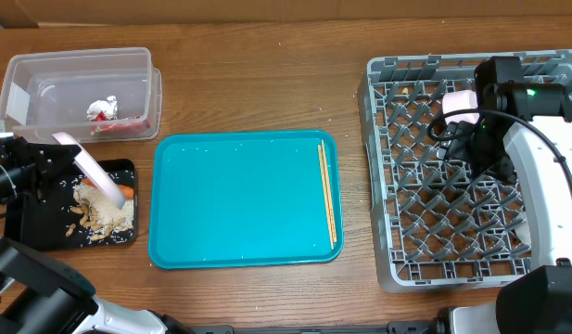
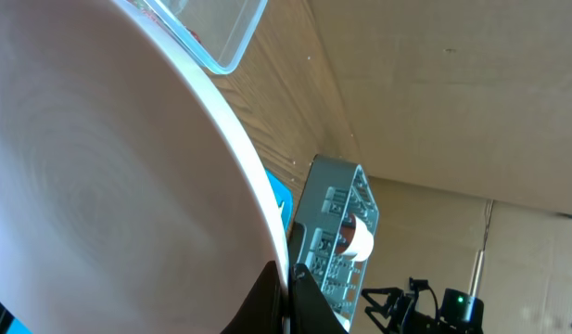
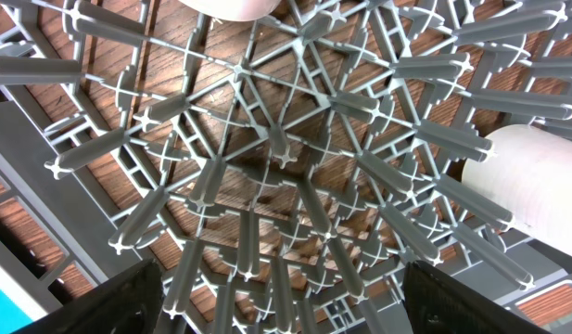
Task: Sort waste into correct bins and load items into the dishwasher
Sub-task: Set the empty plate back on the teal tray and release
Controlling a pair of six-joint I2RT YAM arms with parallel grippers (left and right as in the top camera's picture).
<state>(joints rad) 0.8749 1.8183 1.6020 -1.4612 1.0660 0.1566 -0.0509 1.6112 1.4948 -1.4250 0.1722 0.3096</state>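
Observation:
The left gripper should next swing to the right in the overhead view, lower the plate (image 1: 98, 176) onto the teal tray and release it, since the tray is bare beside the chopsticks.
My left gripper (image 1: 56, 165) is shut on the rim of a white plate (image 1: 98, 176) and holds it tilted on edge over a black bin (image 1: 31, 223). Food scraps (image 1: 105, 215) lie in that bin. In the left wrist view the plate (image 2: 109, 176) fills most of the frame, with the fingers (image 2: 287, 295) pinched on its rim. My right gripper (image 1: 471, 139) hangs open and empty over the grey dish rack (image 1: 387, 186); in the right wrist view its fingers (image 3: 281, 297) are spread wide above the rack grid (image 3: 267, 148). A white cup (image 1: 459, 100) lies in the rack, also in the right wrist view (image 3: 531, 199).
A clear plastic bin (image 1: 44, 79) with crumpled waste (image 1: 105, 109) stands at the back left. A teal tray (image 1: 230, 199) sits in the middle with a pair of chopsticks (image 1: 327, 195) along its right side.

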